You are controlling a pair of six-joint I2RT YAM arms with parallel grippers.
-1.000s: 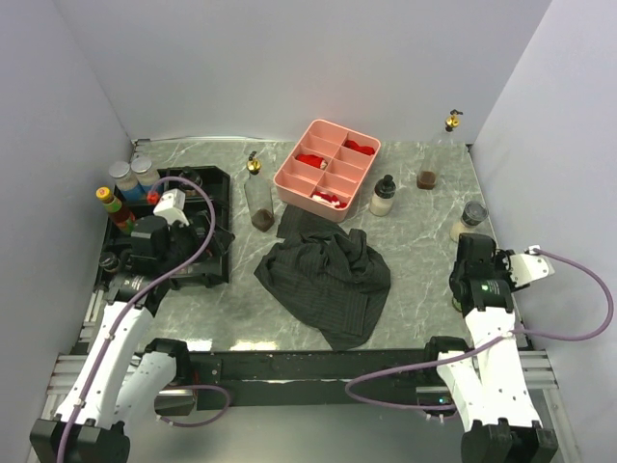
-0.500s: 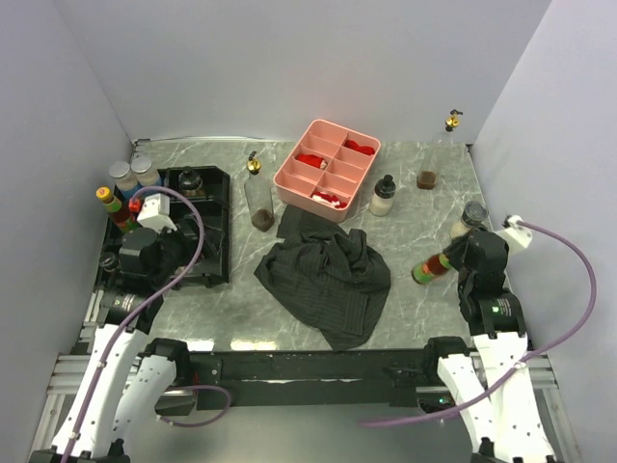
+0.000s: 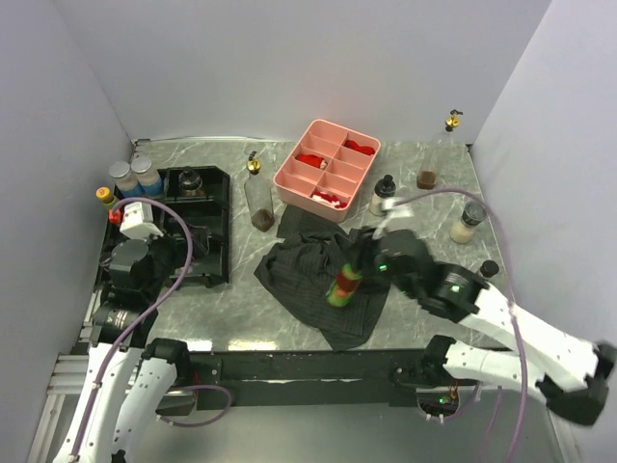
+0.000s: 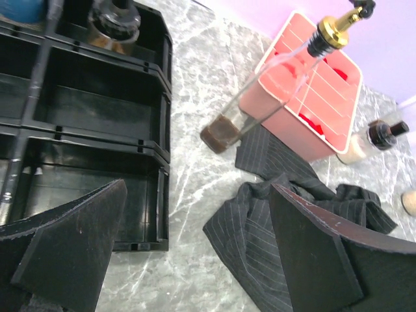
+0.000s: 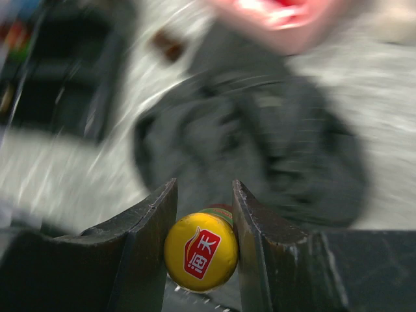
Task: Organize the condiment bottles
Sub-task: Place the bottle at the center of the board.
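I will next move my right gripper from above the crumpled cloth toward the black tray, then lower it over the empty marble between the cloth and the tray.
My right gripper [image 3: 351, 270] is shut on a yellow-capped bottle [image 3: 341, 286] with a green and red label, held above the dark cloth [image 3: 323, 280]. The right wrist view shows its yellow cap [image 5: 200, 250] pinched between the fingers [image 5: 153, 227]. My left gripper [image 4: 198, 188] is open and empty over the right edge of the black tray [image 4: 97, 104]. A black-capped bottle [image 3: 189, 179] stands in that tray. A tall clear bottle with a gold pourer [image 3: 255, 193] stands right of the tray. Other bottles: yellow-capped [image 3: 104, 196], two grey-capped [image 3: 120, 174], black-capped [image 3: 383, 196], brown jar [image 3: 427, 178], grey-capped [image 3: 469, 220], gold pourer [image 3: 450, 123].
A pink divided tray [image 3: 328, 169] with red pieces sits at the back middle. The crumpled dark cloth covers the middle of the marble table [image 3: 231, 309]. Walls close in left, right and behind. The right arm [image 3: 482, 309] stretches across the front right.
The right arm has swung from the right side to the middle, carrying the yellow-capped bottle over the cloth. The left arm has drawn back slightly toward the left front.
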